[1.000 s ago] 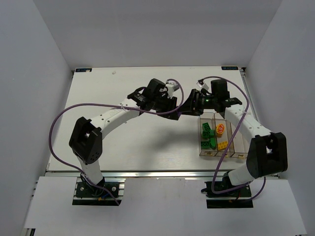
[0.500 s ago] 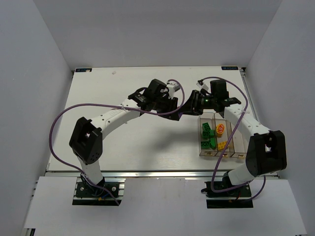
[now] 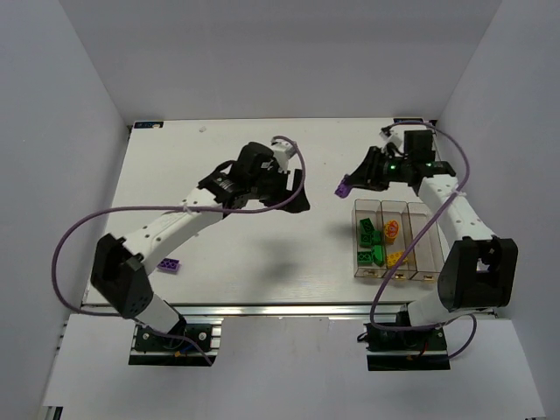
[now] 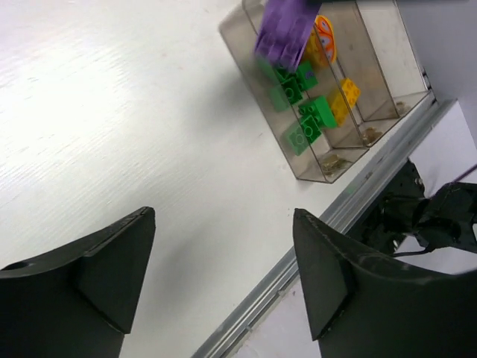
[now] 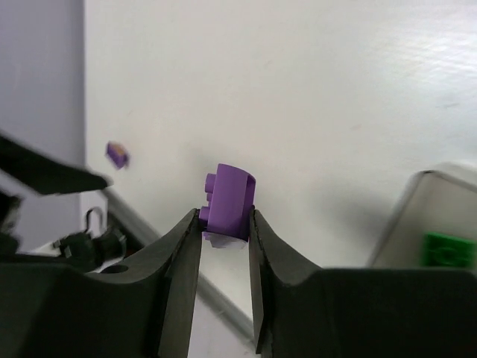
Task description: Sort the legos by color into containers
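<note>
The right gripper goes to the right in the top view next, then down to release, since the empty bin lies below it on that side.
My right gripper is shut on a flat purple lego and holds it in the air just left of the containers' far end. In the right wrist view the purple lego stands pinched between both fingertips of that gripper. My left gripper hangs open and empty to the left of it, its jaws wide apart. The containers are three clear bins in a row. Green legos lie in the left bin, an orange one and a yellow one in the middle bin.
A second purple lego lies on the table at the near left, beside the left arm's base link. The left wrist view shows the bins close to the table's near edge rail. White walls enclose the table.
The two grippers were together over the table. The left gripper has opened, let go of the purple lego and swung back to the left. The right gripper has carried it away to the right.
</note>
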Controlling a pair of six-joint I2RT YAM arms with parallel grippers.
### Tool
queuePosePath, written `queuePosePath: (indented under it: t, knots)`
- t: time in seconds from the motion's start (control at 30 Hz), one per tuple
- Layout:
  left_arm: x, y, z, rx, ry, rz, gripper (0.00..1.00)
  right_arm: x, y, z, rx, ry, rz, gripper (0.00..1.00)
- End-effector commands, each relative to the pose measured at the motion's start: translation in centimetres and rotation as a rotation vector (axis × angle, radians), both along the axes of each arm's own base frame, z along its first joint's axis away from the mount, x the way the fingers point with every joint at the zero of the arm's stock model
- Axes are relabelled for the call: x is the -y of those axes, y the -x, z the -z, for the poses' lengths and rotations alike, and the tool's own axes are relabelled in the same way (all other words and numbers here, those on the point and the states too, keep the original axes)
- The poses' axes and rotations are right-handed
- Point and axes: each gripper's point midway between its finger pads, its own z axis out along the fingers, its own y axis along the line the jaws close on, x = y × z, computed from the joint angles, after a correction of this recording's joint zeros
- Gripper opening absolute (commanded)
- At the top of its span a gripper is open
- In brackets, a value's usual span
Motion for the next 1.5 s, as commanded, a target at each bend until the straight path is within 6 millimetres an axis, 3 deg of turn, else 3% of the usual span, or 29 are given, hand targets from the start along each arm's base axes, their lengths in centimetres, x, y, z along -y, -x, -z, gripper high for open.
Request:
queuePosePath:
  t: [0.0,0.03,0.07,0.13,0.17,0.2,0.23,0.33,0.53,0.67,0.87,1.03,1.13,1.17,1.3,1.43,1.47]
  knots:
    - [-3.4,-0.4,-2.9,0.093,0.008,-0.149,0.86,4.9,-1.5,-1.9,0.115,0.160,0.079,0.00]
    - [-4.5,0.2,-3.2,0.096,0.005,-0.182,0.87,6.4,-1.7,-1.8,0.128,0.222,0.115,0.00]
    - [-5.8,0.4,-1.6,0.056,-0.021,-0.237,0.89,8.2,-2.1,-2.0,0.146,0.266,0.157,0.00]
    - [-8.1,0.9,-0.8,0.044,-0.051,-0.321,0.90,11.8,-2.2,-3.0,0.215,0.388,0.243,0.00]
    - [-8.8,1.3,-0.4,0.010,-0.042,-0.359,0.91,12.8,-2.0,-3.4,0.230,0.427,0.264,0.00]
    - [-10.4,1.3,1.3,-0.010,-0.082,-0.422,0.92,14.7,-1.8,-3.6,0.234,0.475,0.303,0.00]
    - [-11.3,1.8,1.4,-0.014,-0.087,-0.455,0.92,16.3,-1.5,-4.2,0.244,0.542,0.342,0.00]
    - [-13.4,2.8,3.5,-0.084,-0.114,-0.551,0.94,20.1,0.4,-3.5,0.193,0.694,0.380,0.00]
    - [-17.0,3.5,4.0,-0.115,-0.152,-0.720,0.98,24.7,2.5,-1.4,0.134,0.889,0.392,0.00]
    - [-17.9,3.5,3.6,-0.123,-0.169,-0.769,0.98,25.5,3.2,1.2,0.065,0.928,0.352,0.00]
    - [-18.3,3.8,4.3,-0.188,-0.217,-0.804,0.98,24.6,4.0,5.2,0.003,0.898,0.269,0.00]
    - [-19.2,4.4,4.6,-0.232,-0.219,-0.871,0.98,23.6,4.7,8.7,-0.051,0.853,0.197,0.13]
    - [-19.9,4.8,4.8,-0.254,-0.220,-0.918,0.98,23.2,4.7,9.8,-0.061,0.834,0.177,0.33]
    - [-20.2,5.0,4.8,-0.260,-0.221,-0.932,0.98,23.1,4.6,9.9,-0.061,0.827,0.167,0.45]
    - [-21.5,5.5,5.3,-0.295,-0.261,-0.994,0.98,23.0,4.0,8.5,-0.005,0.824,0.157,0.65]
    - [-23.2,6.2,6.2,-0.342,-0.330,-1.076,0.98,22.8,2.4,5.0,0.130,0.821,0.178,0.70]
    - [-23.6,6.1,6.3,-0.348,-0.338,-1.100,0.98,22.6,1.8,3.1,0.192,0.820,0.192,0.71]
